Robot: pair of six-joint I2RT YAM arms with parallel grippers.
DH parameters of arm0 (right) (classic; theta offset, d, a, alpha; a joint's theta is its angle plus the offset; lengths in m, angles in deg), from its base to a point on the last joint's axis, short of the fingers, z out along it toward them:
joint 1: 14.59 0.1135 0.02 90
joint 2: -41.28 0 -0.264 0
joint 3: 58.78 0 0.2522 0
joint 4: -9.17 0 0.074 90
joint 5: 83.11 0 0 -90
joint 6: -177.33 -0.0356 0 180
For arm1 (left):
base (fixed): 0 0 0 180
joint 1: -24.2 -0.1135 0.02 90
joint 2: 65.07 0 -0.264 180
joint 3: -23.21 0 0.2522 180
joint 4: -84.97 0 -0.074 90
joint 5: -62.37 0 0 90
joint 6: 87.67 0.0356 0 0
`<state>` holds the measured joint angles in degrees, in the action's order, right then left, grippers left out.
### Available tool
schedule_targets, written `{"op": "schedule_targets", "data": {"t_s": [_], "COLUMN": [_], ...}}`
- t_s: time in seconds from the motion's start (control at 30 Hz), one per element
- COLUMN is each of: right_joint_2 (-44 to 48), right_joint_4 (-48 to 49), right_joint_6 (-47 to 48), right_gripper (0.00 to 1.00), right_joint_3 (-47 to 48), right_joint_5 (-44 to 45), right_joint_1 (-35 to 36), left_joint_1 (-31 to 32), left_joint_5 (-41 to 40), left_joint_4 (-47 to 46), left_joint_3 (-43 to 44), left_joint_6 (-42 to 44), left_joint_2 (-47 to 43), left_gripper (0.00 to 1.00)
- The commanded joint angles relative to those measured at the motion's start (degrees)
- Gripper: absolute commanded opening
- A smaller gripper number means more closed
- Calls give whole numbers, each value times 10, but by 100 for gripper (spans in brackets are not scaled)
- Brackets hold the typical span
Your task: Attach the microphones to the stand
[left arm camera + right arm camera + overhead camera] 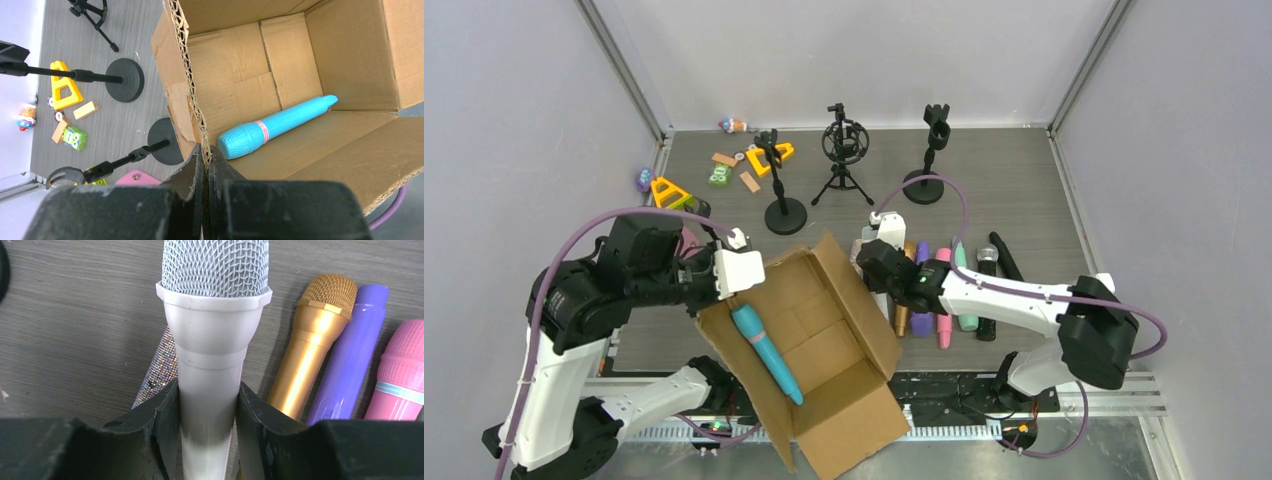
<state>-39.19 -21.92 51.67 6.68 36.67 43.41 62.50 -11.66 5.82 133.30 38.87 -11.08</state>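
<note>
My right gripper brings the white microphone down onto the table beside the gold microphone next, because the silver-glitter (157, 371) one lies underneath.
My left gripper (718, 291) is shut on the left wall of an open cardboard box (824, 350); in the left wrist view the fingers (206, 155) pinch the corrugated edge (192, 107). A cyan microphone (767, 352) lies inside the box and also shows in the left wrist view (277, 124). My right gripper (877, 272) is shut on a white microphone with a mesh head (214, 335), held above the table. Silver-glitter (157, 371), gold (312, 342), purple (352, 352) and pink (400, 375) microphones lie beside it. Three black stands (780, 190) (843, 150) (931, 150) are at the back.
Mint green (965, 290) and black (988, 290) microphones lie in the row right of the box. Small toys and wooden blocks (729, 165) and a yellow triangle (669, 192) sit at the back left. Grey walls close in the table.
</note>
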Motion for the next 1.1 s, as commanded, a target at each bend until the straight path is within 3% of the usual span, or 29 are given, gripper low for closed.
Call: {"op": "schedule_targets", "data": {"t_s": [0.0,0.3,1.07], "right_joint_2": [-19,-79,-97], "right_joint_4": [21,7,-8], "right_joint_6": [-35,-65,-97], "right_gripper": [5,5,5], "right_joint_3": [19,26,-15], "right_joint_5": [6,-3,46], "right_joint_1": [0,1,-2], "left_joint_1": [5,5,5], "left_joint_5": [31,59,63], "left_joint_4": [63,103,109], "left_joint_3": [19,39,29], "left_joint_6": [-5,-9,-6], "left_joint_2": [8,33,-15], "left_gripper": [0,0,0]}}
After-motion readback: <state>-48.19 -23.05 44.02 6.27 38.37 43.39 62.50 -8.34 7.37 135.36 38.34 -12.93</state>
